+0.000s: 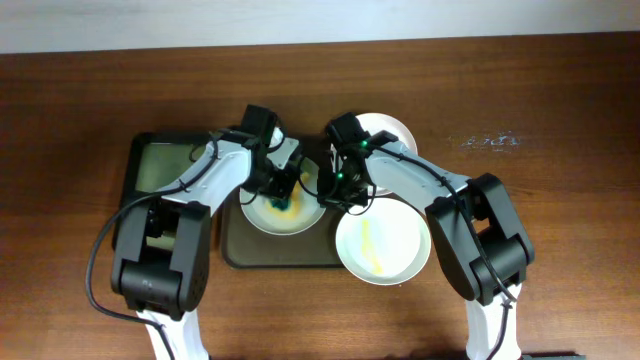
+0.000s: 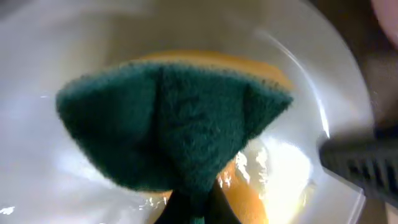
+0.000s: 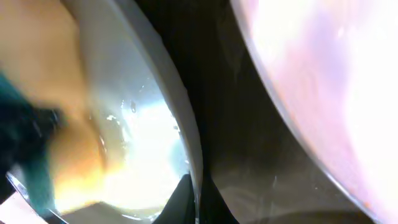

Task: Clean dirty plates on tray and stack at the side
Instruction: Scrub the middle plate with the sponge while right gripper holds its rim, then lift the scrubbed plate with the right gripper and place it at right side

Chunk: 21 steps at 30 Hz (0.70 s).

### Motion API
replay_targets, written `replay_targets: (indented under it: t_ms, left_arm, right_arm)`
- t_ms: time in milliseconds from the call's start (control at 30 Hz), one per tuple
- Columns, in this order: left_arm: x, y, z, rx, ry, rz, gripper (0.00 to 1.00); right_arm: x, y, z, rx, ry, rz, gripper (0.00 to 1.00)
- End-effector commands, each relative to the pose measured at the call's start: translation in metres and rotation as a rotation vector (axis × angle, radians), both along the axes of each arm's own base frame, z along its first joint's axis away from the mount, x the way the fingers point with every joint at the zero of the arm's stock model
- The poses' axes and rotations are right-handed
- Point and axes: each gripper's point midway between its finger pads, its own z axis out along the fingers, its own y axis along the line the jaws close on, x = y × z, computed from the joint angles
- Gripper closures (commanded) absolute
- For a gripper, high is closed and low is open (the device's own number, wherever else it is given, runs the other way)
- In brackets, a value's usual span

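I need to lift the plate past the others next, then lower and release it on bare tabletop, right of my right gripper in the overhead view.
A white plate (image 1: 262,214) with yellow smears sits on the dark brown tray (image 1: 236,252). My left gripper (image 1: 283,196) is shut on a green and yellow sponge (image 2: 174,124) and presses it onto that plate's face (image 2: 81,37). My right gripper (image 1: 343,197) is shut on the same plate's right rim (image 3: 186,134). A second plate (image 1: 385,245) with a yellow smear lies at the tray's right end, seen close in the right wrist view (image 3: 323,81). A third plate (image 1: 392,128) lies behind the right arm.
A smaller black tray (image 1: 160,165) with a greenish inside stands left of the brown tray, under the left arm. The brown wooden table (image 1: 560,200) runs out to both sides.
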Motion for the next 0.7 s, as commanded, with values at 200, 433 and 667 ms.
replay_targets:
  t_ms: [200,433,667]
  left_arm:
    - [0.038,0.105,0.027,0.533,-0.158,0.419,1.0]
    - [0.027,0.083,0.083,0.413,-0.014,0.378,1.0]
    - [0.038,0.067,0.133,0.132,0.023,0.266,1.0]
  right_arm:
    - [-0.02,-0.021,-0.036,-0.128,0.055,0.015,0.96]
    - [-0.019,-0.021,-0.036,-0.129,0.048,0.026,0.96]
    - [0.003,-0.016,0.019,-0.133,-0.118,0.179,0.96]
